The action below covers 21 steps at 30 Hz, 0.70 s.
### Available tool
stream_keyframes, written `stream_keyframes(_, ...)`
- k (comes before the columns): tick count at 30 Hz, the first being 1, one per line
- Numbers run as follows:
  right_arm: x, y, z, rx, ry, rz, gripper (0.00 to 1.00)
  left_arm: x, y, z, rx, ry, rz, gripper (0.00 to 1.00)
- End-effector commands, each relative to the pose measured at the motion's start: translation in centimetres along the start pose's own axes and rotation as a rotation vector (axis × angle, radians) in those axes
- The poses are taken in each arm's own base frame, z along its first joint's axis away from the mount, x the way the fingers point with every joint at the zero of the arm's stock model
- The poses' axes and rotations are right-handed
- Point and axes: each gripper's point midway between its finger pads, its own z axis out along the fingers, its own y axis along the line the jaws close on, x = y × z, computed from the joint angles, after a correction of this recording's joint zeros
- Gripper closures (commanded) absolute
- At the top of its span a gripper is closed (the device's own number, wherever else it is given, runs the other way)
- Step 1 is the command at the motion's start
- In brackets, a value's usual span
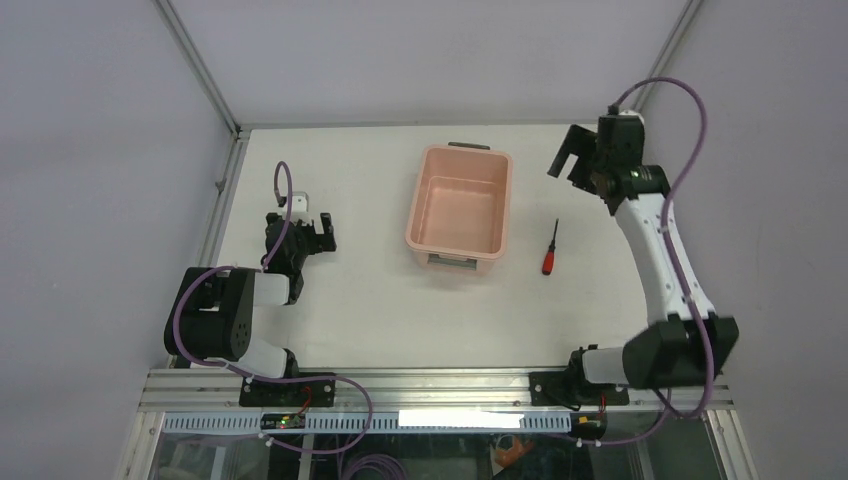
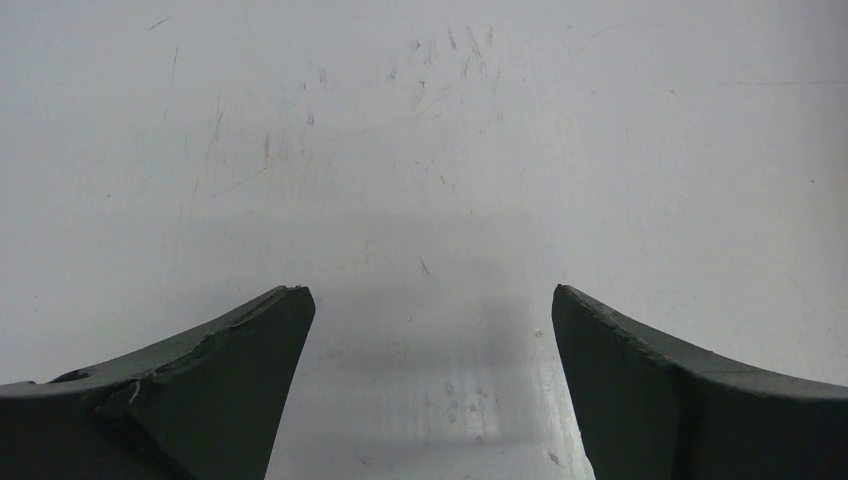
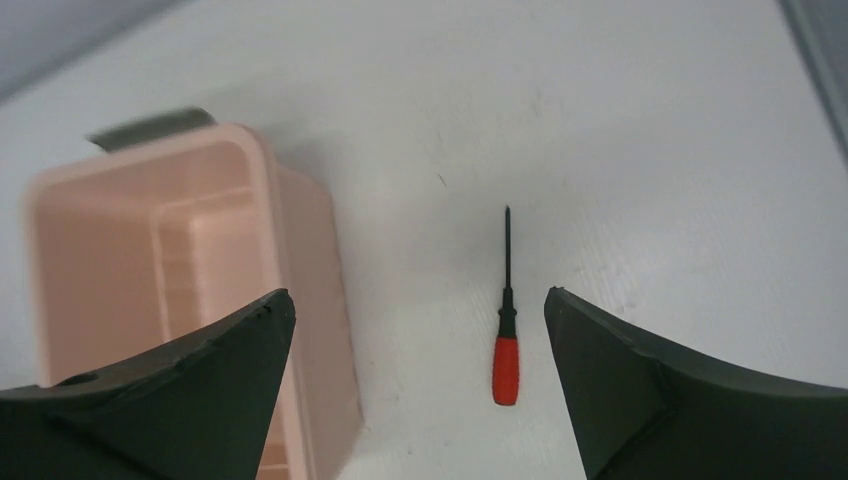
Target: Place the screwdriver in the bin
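My right gripper moves down and back onto the dark collar by the red handle next and closes, since the screwdriver lies flat on the tabletop.
The screwdriver, small with a red handle and a thin dark shaft, lies flat on the white table just right of the bin, a pale pink tub with dark handles. In the right wrist view the screwdriver lies below and between my spread fingers, with the bin to its left. My right gripper hangs open above the table, far right of the bin and beyond the screwdriver, holding nothing. My left gripper is open near the table at the left, and its wrist view shows only bare table between the fingers.
Grey walls and metal frame rails bound the table at the back and sides. A purple cable loops over the right arm. The bin holds nothing.
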Motion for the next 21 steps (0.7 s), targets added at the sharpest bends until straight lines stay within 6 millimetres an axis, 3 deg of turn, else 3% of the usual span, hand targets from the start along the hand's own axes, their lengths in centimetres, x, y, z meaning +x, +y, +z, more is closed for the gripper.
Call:
stream_keyframes(1,8.8,-2.5,4.2,0.091,0.393,-0.047,0.01,-2.9,-0.5,0.6,0.01,-0.097,-0.026,0.01)
stream_keyframes(8,18.1,-4.5,9.7,0.15,0.671,-0.057,0.17,-3.0,-0.6,0.6,0.011,-0.097,-0.026,0.01)
stream_keyframes(12,20.8,-6.4,10.6,0.221,0.716,-0.079,0.26,-3.0,-0.6,0.6,0.011,-0.098,-0.026,0.01)
stream_keyframes(18,23.1,-6.8,11.3,0.209,0.766,-0.081,0.41,-3.0,-0.5,0.6,0.011,-0.098,-0.026,0.01)
stream_keyframes(21,23.9,-6.4,11.3,0.182,0.799,-0.077,0.6,-3.0,-0.5,0.6,0.01,-0.098,-0.026,0.01)
